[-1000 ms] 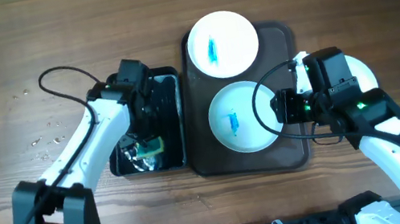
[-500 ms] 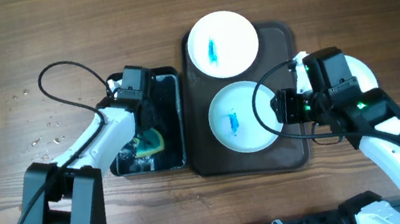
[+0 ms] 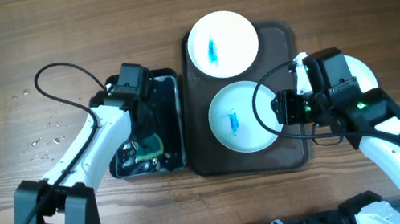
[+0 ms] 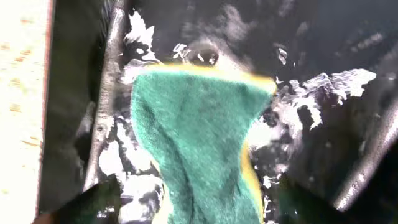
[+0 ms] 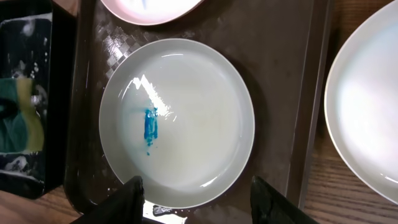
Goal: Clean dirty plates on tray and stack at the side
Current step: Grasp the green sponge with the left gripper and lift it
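The nearer plate's rim on the plain plate's side lies below. My right gripper comes down and straddles it next, since bare tray beside it leaves finger room.
Two white plates with blue smears lie on the dark brown tray [image 3: 279,42]: one at the far end [image 3: 222,41], one nearer [image 3: 242,117], [image 5: 180,118]. A third plain white plate [image 3: 363,72], [image 5: 367,106] rests on the table right of the tray, partly under my right arm. My right gripper [image 3: 281,106], [image 5: 199,202] is open and empty, hovering over the nearer plate's edge. My left gripper [image 3: 143,143], [image 4: 199,208] is open, low in the black tray, with the teal sponge [image 4: 199,143] between its fingers, which do not touch it.
The narrow black tray [image 3: 176,124], [image 5: 25,37] sits just left of the brown tray, wet with suds. Water drops [image 3: 41,143] speckle the wood at the far left. A black cable [image 3: 55,75] loops above the left arm.
My left arm has shifted slightly over the black tray, and the sponge stays in it. The right arm and the plates have not moved.
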Tool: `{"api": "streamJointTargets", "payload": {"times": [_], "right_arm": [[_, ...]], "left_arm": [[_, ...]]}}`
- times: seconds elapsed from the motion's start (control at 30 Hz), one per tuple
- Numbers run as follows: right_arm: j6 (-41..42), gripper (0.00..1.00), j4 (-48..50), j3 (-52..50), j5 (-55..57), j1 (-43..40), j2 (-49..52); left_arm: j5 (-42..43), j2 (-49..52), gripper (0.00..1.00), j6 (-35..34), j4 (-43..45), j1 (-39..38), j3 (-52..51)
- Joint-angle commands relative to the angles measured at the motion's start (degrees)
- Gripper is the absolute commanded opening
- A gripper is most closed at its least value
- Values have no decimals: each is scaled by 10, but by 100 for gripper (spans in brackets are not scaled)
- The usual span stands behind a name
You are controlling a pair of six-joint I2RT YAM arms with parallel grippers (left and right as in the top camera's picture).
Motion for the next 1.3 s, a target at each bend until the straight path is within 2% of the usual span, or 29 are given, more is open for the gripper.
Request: {"api": "streamJointTargets", "payload": {"times": [0.0, 0.07, 0.13, 0.17, 0.2, 0.37, 0.6, 0.63, 0.7, 0.77, 0.9, 1.0, 1.17, 1.27], "right_arm": [[-10, 55, -4, 10, -7, 2, 3], [-10, 55, -7, 10, -7, 2, 3], [-11, 55, -10, 10, -7, 2, 3], [-11, 55, -13, 9, -5, 2, 3], [-11, 55, -14, 9, 0, 2, 3], [28, 55, -20, 7, 57, -1, 14], [25, 58, -20, 7, 17, -43, 92], [14, 54, -20, 7, -6, -49, 107], [3, 38, -20, 7, -27, -58, 137], [3, 37, -14, 7, -26, -63, 160], [3, 36, 9, 7, -26, -66, 195], [1, 32, 18, 7, -27, -66, 219], [-79, 28, 56, 7, -83, -66, 264], [-56, 28, 66, 7, -63, -66, 287]], "left_arm": [[30, 0, 48, 1, 29, -2, -35], [31, 8, 35, 1, 64, -2, -58], [30, 12, 18, 1, 101, -2, -81], [30, 12, 6, 1, 121, -2, -93], [30, 12, 4, 1, 124, -2, -93], [31, -1, 4, 19, 88, -2, -66], [31, -54, 4, 64, -49, -2, 64], [31, -63, 4, 71, -73, -2, 91], [31, -76, 4, 85, -111, -2, 136], [40, -84, 4, 94, -136, -4, 173], [47, -88, 4, 94, -153, -22, 200], [47, -85, 4, 94, -158, -30, 200], [52, -85, 4, 91, -151, -50, 200], [97, -83, 4, 91, -135, -59, 200]]}}
